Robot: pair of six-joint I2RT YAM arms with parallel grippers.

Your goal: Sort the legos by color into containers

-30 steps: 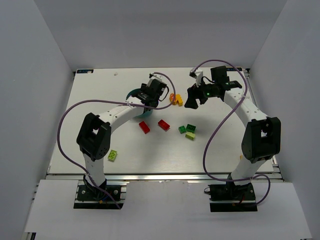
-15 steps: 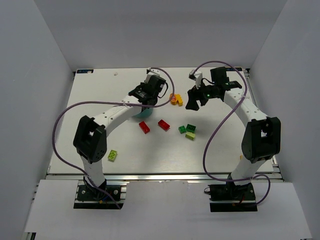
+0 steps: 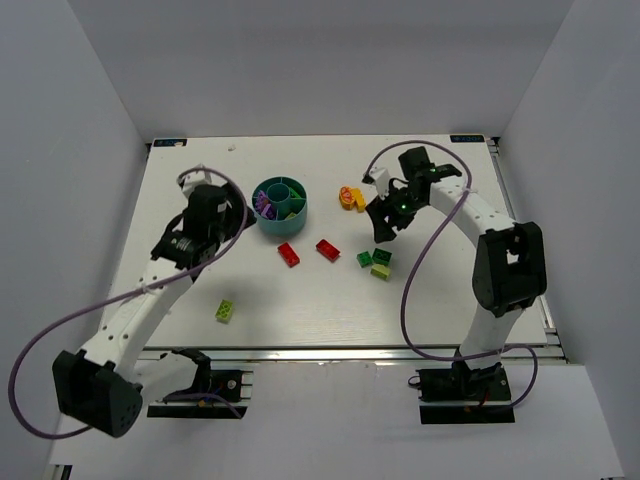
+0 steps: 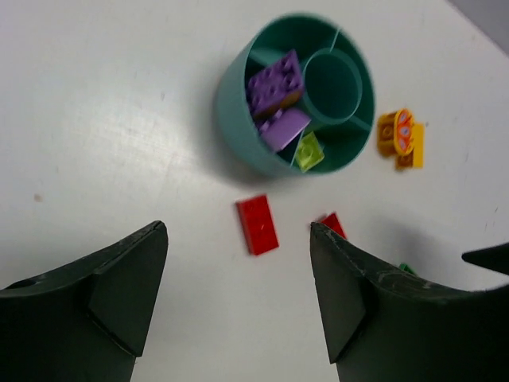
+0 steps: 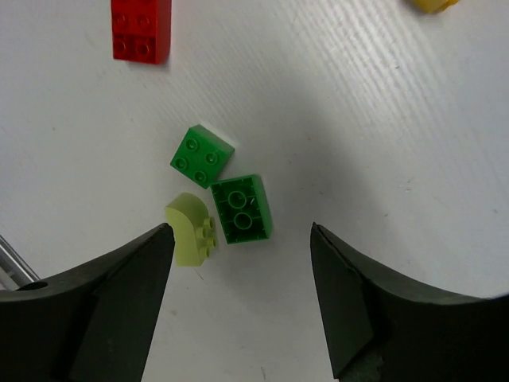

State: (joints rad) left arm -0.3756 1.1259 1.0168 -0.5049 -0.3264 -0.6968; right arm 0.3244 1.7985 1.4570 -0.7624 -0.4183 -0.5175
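Observation:
My right gripper moves down and eases back onto the upturned dark green brick (image 3: 382, 257), beside the lime one, next, since that brick lines up between my open fingers.
The teal bowl (image 3: 281, 190) stands at the table's middle back, with purple bricks (image 3: 264, 206) and a lime brick (image 4: 308, 151) in its compartments (image 4: 235, 103). Two red bricks (image 3: 288, 254) (image 3: 327, 248) lie in front of it. Two dark green bricks (image 5: 202, 156) (image 5: 242, 208) and a lime brick (image 5: 191, 229) lie together to the right. My right gripper (image 5: 239, 228) is open and empty above them (image 3: 383, 228). My left gripper (image 4: 238, 229) is open and empty, left of the bowl (image 3: 205, 225), well above the table.
Orange and yellow bricks (image 3: 351, 198) lie right of the bowl. A lone lime brick (image 3: 226, 311) lies near the front left. White walls close in the table on three sides.
My left arm has pulled back from over the bowl to the left, uncovering it. My right gripper has come nearer, over the green bricks.

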